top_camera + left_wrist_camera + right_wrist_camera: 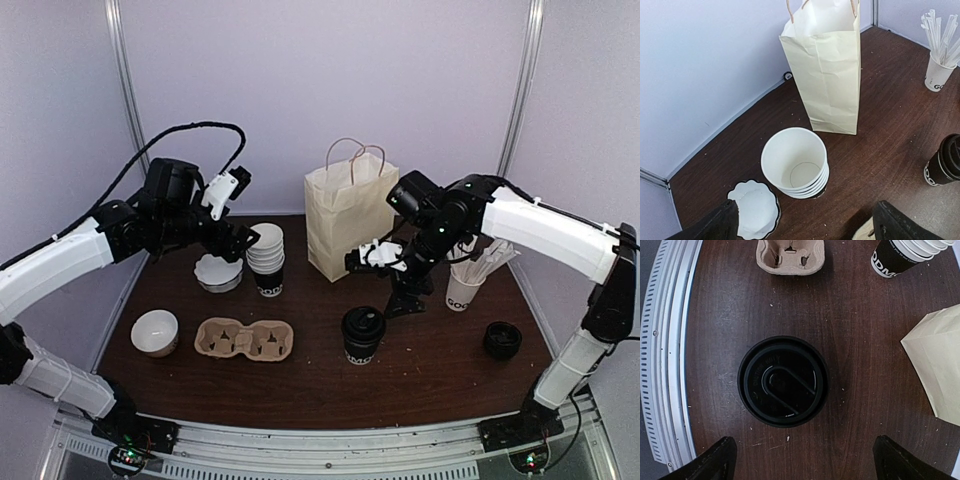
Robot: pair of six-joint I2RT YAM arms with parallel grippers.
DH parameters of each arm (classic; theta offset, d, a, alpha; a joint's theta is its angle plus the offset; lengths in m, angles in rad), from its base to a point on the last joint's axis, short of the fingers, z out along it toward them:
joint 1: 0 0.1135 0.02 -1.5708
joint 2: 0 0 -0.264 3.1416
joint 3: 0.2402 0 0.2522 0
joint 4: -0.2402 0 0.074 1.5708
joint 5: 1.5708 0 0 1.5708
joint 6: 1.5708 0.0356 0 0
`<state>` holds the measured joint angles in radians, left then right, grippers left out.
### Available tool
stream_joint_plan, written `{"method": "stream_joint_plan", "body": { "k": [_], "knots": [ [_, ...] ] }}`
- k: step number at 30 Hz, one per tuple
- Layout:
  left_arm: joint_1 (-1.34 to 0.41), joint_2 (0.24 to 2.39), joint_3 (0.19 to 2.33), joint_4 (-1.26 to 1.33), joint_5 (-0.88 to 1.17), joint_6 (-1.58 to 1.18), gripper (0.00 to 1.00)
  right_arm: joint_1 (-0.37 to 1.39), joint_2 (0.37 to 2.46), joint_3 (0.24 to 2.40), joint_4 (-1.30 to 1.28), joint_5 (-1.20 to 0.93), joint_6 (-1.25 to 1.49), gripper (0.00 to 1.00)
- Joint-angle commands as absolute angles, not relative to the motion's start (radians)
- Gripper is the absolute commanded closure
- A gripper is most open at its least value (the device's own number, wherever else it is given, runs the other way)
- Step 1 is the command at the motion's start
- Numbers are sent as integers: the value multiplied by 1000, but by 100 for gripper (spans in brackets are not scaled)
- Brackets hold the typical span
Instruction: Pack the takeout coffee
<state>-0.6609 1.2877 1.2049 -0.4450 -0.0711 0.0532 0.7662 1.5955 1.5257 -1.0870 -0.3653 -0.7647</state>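
Note:
The takeout coffee's lid is below my right gripper and to its left in the top view, so next I bring the open fingers down that way around it.
The takeout coffee, a small black cup with white lettering and a black lid, stands upright at the table's front middle. From straight above in the right wrist view, its lid lies just ahead of my right gripper. That gripper is open, its fingers wide apart and holding nothing. From the top camera my right gripper hangs a little behind and right of the cup. My left gripper is open and empty, hovering by the stack of unlidded cups. The coffee also shows at the left wrist view's right edge.
A cream paper bag with handles stands open at the back middle. A cardboard cup carrier and a white bowl lie front left. A frilled white paper liner sits beside the stack. A white cup of sticks and a loose black lid are on the right.

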Motion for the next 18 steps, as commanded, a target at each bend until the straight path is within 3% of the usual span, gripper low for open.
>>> {"method": "stream_joint_plan", "body": {
  "k": [1, 18],
  "knots": [
    [-654, 1281, 1203, -353, -102, 25, 2, 812, 1670, 1605, -1139, -291, -773, 0],
    [-653, 1245, 1207, -364, -81, 20, 2, 884, 1822, 1665, -1188, -289, -734, 1]
  ]
}}
